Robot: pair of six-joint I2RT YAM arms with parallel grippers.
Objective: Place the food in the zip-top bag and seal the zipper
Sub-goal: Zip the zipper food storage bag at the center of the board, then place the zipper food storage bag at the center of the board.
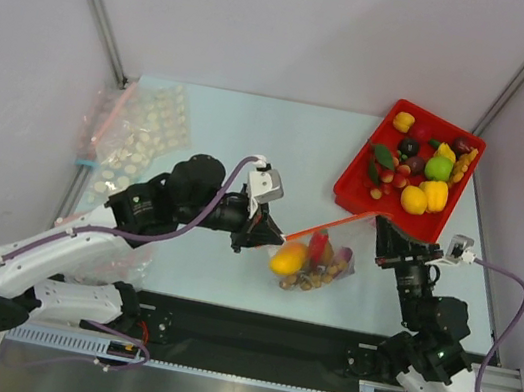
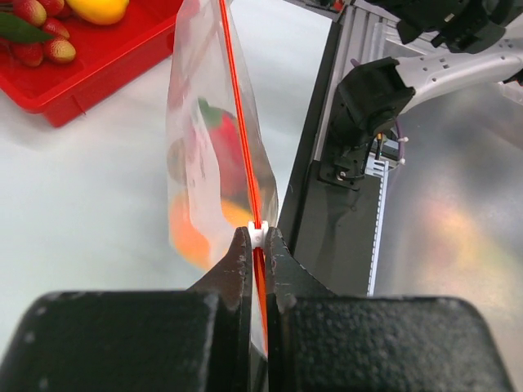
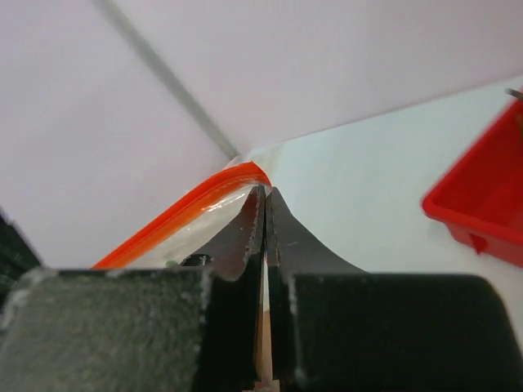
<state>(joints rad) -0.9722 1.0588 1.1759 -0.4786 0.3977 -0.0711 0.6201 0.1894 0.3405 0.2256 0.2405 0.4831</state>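
The left gripper moves the filled bag's zipper slider end outward and down next, then opens beside the red tray.
The clear zip-top bag (image 1: 317, 257) hangs stretched between my two grippers above the table's near middle. Inside it lie an orange fruit (image 1: 287, 258), a red chili (image 1: 317, 247) and brown nut clusters (image 1: 313, 279). Its red-orange zipper (image 1: 322, 227) runs taut from my left gripper (image 1: 269, 230) to my right gripper (image 1: 380, 220). In the left wrist view my left gripper (image 2: 258, 241) is shut on the zipper (image 2: 237, 106) at its white slider. In the right wrist view my right gripper (image 3: 265, 192) is shut on the bag's corner, beside the zipper (image 3: 180, 214).
A red tray (image 1: 355, 177) at the back right holds several more toy fruits and vegetables, close behind the right gripper. Clear bags printed with white dots (image 1: 141, 134) lie at the back left. A black strip runs along the table's near edge.
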